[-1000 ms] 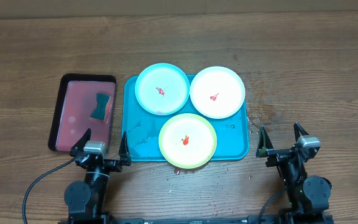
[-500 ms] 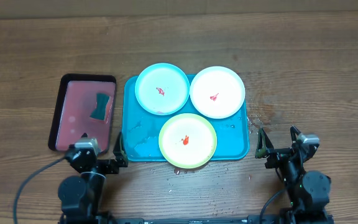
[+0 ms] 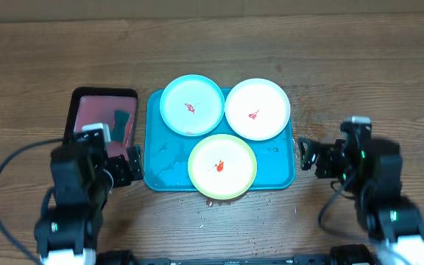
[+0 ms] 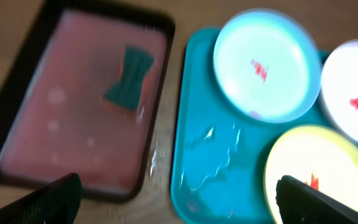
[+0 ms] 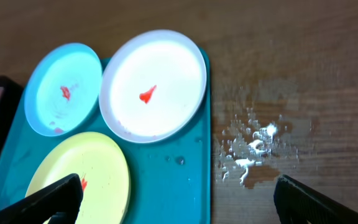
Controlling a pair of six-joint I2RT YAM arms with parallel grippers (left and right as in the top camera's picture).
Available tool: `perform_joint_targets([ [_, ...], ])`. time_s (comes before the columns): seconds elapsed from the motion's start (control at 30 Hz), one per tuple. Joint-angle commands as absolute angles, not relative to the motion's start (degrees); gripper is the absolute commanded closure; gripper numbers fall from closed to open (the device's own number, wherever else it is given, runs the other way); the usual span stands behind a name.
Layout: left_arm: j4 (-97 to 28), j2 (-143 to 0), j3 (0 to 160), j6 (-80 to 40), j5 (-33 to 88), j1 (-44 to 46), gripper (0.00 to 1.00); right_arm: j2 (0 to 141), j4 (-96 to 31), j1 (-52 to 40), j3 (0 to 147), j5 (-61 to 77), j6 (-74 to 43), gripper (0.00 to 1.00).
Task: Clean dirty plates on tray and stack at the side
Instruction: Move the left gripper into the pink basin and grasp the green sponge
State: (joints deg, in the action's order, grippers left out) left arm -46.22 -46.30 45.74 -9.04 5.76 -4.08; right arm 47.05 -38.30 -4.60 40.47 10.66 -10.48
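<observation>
The left gripper needs to move outward and down over the sponge's narrow middle (image 3: 119, 126) (image 4: 130, 79), which is outward of the gripper and below it, since red smears mark the plates.
Three dirty plates with small red smears lie on the turquoise tray (image 3: 160, 168): light blue (image 3: 191, 105) at the back left, white (image 3: 257, 109) at the back right, yellow-green (image 3: 222, 165) in front. My left gripper (image 3: 124, 163) is open and empty, just left of the tray over its front left corner (image 4: 210, 155). My right gripper (image 3: 322, 158) is open and empty, just right of the tray's right rim (image 5: 179, 180). The left wrist view shows the light blue plate (image 4: 266, 65) and yellow-green plate (image 4: 316, 168). The right wrist view shows the white plate (image 5: 154, 84).
A black-rimmed pinkish tray (image 3: 101, 118) with a teal sponge (image 3: 121, 124) lies left of the turquoise tray. Water spots wet the wooden table (image 5: 253, 146) right of the tray, and water lies in the tray's front left.
Both arms have lifted from the front edge and moved forward, the left toward the gap between the two trays, the right toward the tray's right side. The plates have not moved.
</observation>
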Motion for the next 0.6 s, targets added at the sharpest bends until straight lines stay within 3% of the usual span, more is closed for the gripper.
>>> perform_joint_targets([
  [0.0,-50.61,-52.34,50.48,-9.06,6.28,-3.73,0.0,56.38,-43.03,-4.86,49.34,12.12,-10.5,0.0],
  [0.23,-50.13,-57.21,51.33,-9.45,8.99,-3.73,0.0,66.61,-42.24,-4.89,54.43,22.76,-10.35,0.0],
  [0.57,-39.7,-63.79,58.57,-3.9,-0.86,-6.96,0.0,67.68,-40.42,-4.89,54.43,24.12,-9.8,0.0],
])
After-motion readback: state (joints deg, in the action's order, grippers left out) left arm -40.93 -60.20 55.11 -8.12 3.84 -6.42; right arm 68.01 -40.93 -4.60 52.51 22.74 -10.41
